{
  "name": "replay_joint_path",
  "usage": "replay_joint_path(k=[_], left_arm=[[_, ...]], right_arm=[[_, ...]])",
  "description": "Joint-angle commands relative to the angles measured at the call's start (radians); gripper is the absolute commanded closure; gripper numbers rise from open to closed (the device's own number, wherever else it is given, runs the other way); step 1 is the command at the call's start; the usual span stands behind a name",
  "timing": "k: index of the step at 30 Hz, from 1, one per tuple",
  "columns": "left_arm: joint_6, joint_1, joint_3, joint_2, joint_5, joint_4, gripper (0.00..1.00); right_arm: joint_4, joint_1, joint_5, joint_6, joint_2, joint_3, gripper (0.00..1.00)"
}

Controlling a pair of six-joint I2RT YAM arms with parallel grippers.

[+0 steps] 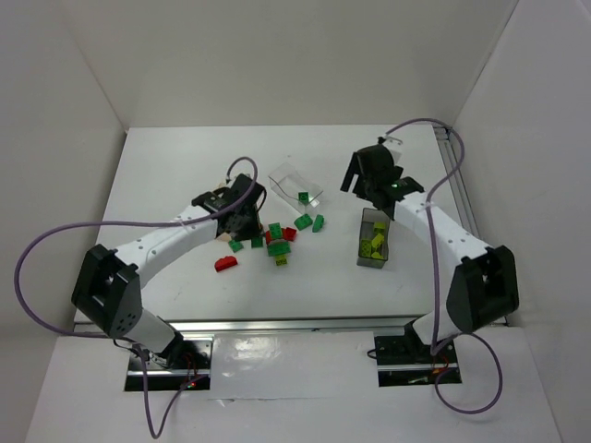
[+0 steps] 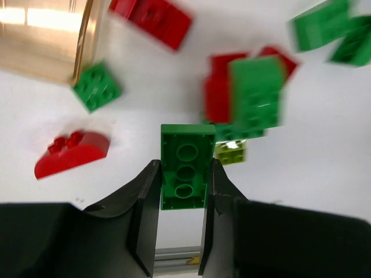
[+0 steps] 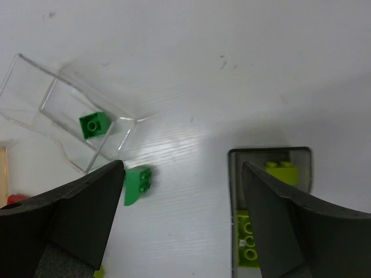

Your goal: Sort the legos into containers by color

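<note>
I will next carry the green brick in my left gripper outward, over the clear container's empty end [image 1: 287, 183], and release it there, as another green brick is already inside.
My left gripper [image 2: 184, 168] is shut on a green brick [image 2: 185, 156], held underside up just above the pile. Around it lie a red curved brick [image 2: 72, 153], a small green brick [image 2: 95, 87] and a red and green stack [image 2: 249, 95]. The tan container [image 2: 46, 40] sits beside the pile at the upper left. My right gripper [image 3: 182, 168] is open and holds nothing, hovering between the clear container [image 3: 64, 116], with one green brick [image 3: 94, 124] inside, and the dark grey container [image 3: 269, 153], which holds yellow-green bricks [image 3: 249, 243].
A green sloped brick [image 3: 138, 184] lies on the table just outside the clear container. From above, two green bricks [image 1: 310, 222] lie right of the pile [image 1: 277, 245]. White walls enclose the table [image 1: 185, 166] on three sides.
</note>
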Motion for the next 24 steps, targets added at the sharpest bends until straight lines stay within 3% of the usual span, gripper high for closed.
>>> replay_joint_path(k=[1,11,16,20,21,24], left_arm=[[0.097,0.013,0.157,0.034,-0.028,-0.022,0.77],[0.174,0.064,0.707,0.506,-0.005,-0.022,0.76],[0.194,0.087,0.956,0.669,0.007,-0.031,0.74],[0.216,0.107,1.103,0.78,0.027,-0.04,0.42],[0.226,0.107,1.119,0.792,0.051,-0.049,0.28],[0.226,0.107,1.102,0.777,0.052,-0.05,0.13]], right_arm=[[-0.013,-0.047,0.04,-0.008,-0.133,-0.046,0.11],[-0.016,-0.079,0.04,0.022,-0.244,-0.107,0.11],[-0.036,-0.079,0.02,0.031,-0.266,-0.118,0.11],[-0.056,-0.079,0.02,0.022,-0.266,-0.098,0.11],[-0.056,-0.079,0.02,0.022,-0.266,-0.089,0.11],[-0.056,-0.079,0.011,0.022,-0.266,-0.089,0.11]])
